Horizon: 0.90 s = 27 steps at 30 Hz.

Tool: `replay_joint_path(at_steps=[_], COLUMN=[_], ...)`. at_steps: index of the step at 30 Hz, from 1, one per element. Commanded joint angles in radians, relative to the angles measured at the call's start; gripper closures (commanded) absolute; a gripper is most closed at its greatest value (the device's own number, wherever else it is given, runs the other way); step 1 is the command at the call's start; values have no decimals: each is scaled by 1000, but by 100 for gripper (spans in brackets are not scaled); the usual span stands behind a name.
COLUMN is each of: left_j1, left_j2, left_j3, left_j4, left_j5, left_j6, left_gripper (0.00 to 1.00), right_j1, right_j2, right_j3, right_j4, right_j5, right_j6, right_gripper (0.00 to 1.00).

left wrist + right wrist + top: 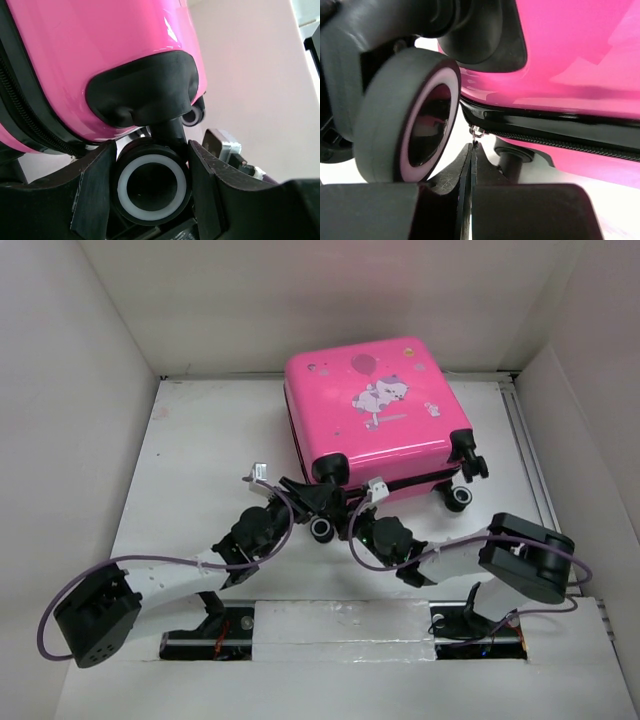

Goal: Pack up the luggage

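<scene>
My left gripper will next move the luggage's black wheel (333,500) (152,187) to the right in the top view, to keep the luggage steady while my right gripper has the zipper pull. Then it will let go of the wheel.
The hot-pink luggage (375,400) lies flat on the table with its cartoon lid up and its wheels towards me; the lid is down. My left gripper (320,520) is at the near left corner. In the left wrist view its jaws (150,187) are closed on either side of a black wheel with a white ring (151,161), below the pink shell (100,45). My right gripper (355,508) is at the black zipper trim (560,142). In the right wrist view it (471,150) is shut on the small metal zipper pull (476,132), beside another wheel (405,115).
White walls enclose the table (200,440) on the left, back and right. Two more luggage wheels (465,465) stick out at the near right corner. The arm bases and their purple cables (60,600) sit at the near edge.
</scene>
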<state>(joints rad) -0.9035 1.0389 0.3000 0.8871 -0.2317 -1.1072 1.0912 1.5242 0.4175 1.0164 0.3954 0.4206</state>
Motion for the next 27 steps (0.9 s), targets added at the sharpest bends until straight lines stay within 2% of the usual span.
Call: replay_joint_path(at_steps=[1,6,7,10,16,19,23,27], left_j1=[-110,-192,-201,-210,-239,-258,-258,-249], left_j2=[58,99,108,119,119,147,124,96], left_j3=[117,178,179,179,154,188,209,229], left_j4=[176,185,196,220,274,283,211,190], left_j5=[276,276,276,276,256,256,226,170], left_j6=[-60,-48,-48,-58,-68,-59,-23,23], left_gripper=[100,100,100,100,100,100,100,100], right_j1=[61,61,61,61,61,47,102,142], right_j2=[86,336,368,428,407,421,421,375], right_j3=[106,167,182,216,305,360,288,228], right_j4=[242,574,673,795,795,795,795,795], right_j5=[-351,-360,-360,-319,-354,-447,-419,-455], right_j6=[99,260,274,340,337,348,357,386], right_gripper=[100,100,100,100,100,100,100,100])
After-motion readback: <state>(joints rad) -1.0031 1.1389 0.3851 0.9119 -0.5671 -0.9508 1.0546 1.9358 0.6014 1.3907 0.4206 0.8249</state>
